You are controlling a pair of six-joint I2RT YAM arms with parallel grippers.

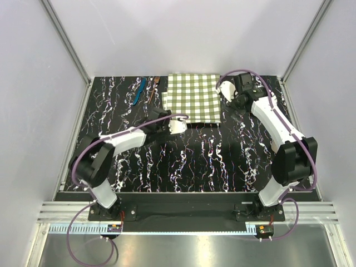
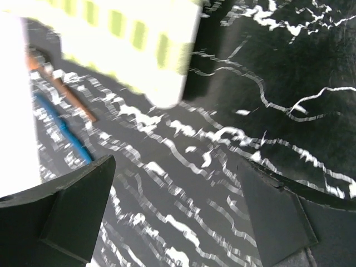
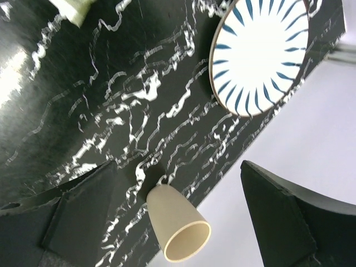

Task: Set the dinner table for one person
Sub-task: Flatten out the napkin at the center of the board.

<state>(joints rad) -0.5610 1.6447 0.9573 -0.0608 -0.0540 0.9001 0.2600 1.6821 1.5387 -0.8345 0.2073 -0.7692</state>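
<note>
My left gripper moves outward and lowers to the edge of that corner next, since the cloth's near corner (image 2: 166, 97) lies ahead of my open fingers.
The dinner table (image 1: 211, 156) is a black marbled top. A green-and-white checked cloth (image 1: 192, 97) lies at its back centre. A blue utensil (image 1: 139, 92) and a brown utensil (image 1: 151, 92) lie left of the cloth. My left gripper (image 1: 165, 119) hovers open by the cloth's front left corner (image 2: 128, 50), over bare table (image 2: 183, 167), nothing between its fingers (image 2: 72, 211). My right gripper (image 1: 236, 92) is at the back right, open. In the right wrist view a beige cup (image 3: 178, 228) stands upright between its spread fingers (image 3: 283, 222), untouched, near a white plate with blue strokes (image 3: 261, 53).
White walls and metal rails enclose the table on three sides. The cup stands close to the table's edge (image 3: 245, 144) in the right wrist view. In the left wrist view the brown utensil (image 2: 72, 97) and blue utensil (image 2: 61, 128) lie ahead to the left.
</note>
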